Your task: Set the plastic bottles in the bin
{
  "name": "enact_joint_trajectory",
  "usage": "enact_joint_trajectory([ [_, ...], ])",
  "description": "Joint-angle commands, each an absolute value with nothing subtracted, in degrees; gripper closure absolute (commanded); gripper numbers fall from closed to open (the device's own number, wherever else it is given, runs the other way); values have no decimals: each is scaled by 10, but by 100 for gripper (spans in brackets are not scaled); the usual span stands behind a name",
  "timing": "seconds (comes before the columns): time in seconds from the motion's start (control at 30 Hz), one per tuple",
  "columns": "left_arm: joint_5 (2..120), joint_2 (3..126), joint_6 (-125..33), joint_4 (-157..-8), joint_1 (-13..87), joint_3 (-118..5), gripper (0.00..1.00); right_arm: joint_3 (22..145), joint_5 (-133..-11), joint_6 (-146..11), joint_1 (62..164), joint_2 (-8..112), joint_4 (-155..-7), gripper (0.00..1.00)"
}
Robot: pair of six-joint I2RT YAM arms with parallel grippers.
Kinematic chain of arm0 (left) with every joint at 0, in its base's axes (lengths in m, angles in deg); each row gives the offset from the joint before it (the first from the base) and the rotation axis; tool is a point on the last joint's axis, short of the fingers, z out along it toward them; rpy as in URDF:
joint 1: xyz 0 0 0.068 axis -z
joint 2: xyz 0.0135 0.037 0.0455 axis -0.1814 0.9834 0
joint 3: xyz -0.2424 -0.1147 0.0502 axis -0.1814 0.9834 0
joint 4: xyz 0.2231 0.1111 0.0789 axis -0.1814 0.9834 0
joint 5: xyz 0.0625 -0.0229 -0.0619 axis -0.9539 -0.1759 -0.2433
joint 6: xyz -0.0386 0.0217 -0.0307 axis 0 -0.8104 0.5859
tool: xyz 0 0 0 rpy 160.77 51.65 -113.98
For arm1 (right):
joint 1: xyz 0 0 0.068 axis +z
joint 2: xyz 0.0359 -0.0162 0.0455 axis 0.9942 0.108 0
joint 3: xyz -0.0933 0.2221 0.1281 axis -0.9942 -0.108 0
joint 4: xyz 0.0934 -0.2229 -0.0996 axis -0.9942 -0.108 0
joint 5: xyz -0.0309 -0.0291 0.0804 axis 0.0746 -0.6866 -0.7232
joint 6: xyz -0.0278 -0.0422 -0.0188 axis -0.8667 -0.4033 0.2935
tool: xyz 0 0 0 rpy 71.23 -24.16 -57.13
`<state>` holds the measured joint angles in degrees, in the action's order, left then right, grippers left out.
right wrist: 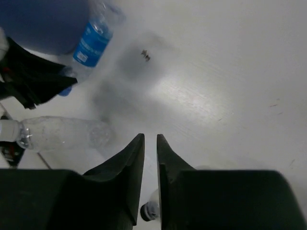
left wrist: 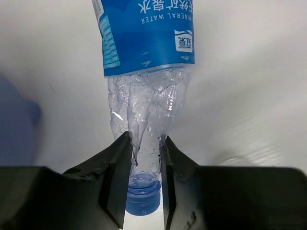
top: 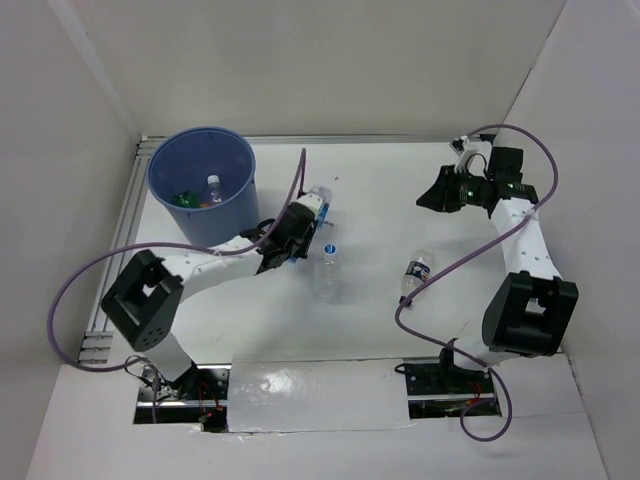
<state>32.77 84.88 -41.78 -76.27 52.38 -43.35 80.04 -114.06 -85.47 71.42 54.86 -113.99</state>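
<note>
Next, my left gripper lifts, moves over the bin's opening, and releases the neck of the bottle, since the blue bin's tall side stands beside the held bottle.
My left gripper is shut on the neck of a clear bottle with a blue label, its blue cap between the fingers. In the top view this gripper holds the bottle just right of the blue bin. The bin holds a green, an orange and a clear bottle. A clear unlabelled bottle stands and a dark-labelled bottle lies on the table. My right gripper is partly open and empty, raised at the far right; its wrist view shows nothing between the fingers.
White walls enclose the table on three sides. A metal rail runs along the left edge beside the bin. Purple cables loop from both arms. The right wrist view shows the held bottle, the clear bottle and a cap below.
</note>
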Motion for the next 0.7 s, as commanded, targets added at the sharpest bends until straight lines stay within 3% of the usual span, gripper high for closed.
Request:
enact_joint_trajectory([
  [0.0,334,745,-443,-785,529,-528,93,779,-1181,-891,711,525,-1184,81],
  [0.07,352,724,-443,-771,515,-594,93,770,-1181,-898,711,525,-1207,95],
  [0.1,357,716,-443,-770,510,-615,93,770,-1181,-915,711,525,-1214,97],
  [0.3,311,645,-443,-744,447,-703,94,716,-1168,-936,705,495,-1220,86],
  [0.47,239,596,-432,-706,355,-649,94,703,-1146,-967,705,487,-1241,58],
  [0.6,259,556,-417,-692,271,-584,93,703,-1112,-979,694,487,-1267,25],
  [0.67,259,556,-410,-686,255,-567,88,695,-1076,-961,694,487,-1267,19],
])
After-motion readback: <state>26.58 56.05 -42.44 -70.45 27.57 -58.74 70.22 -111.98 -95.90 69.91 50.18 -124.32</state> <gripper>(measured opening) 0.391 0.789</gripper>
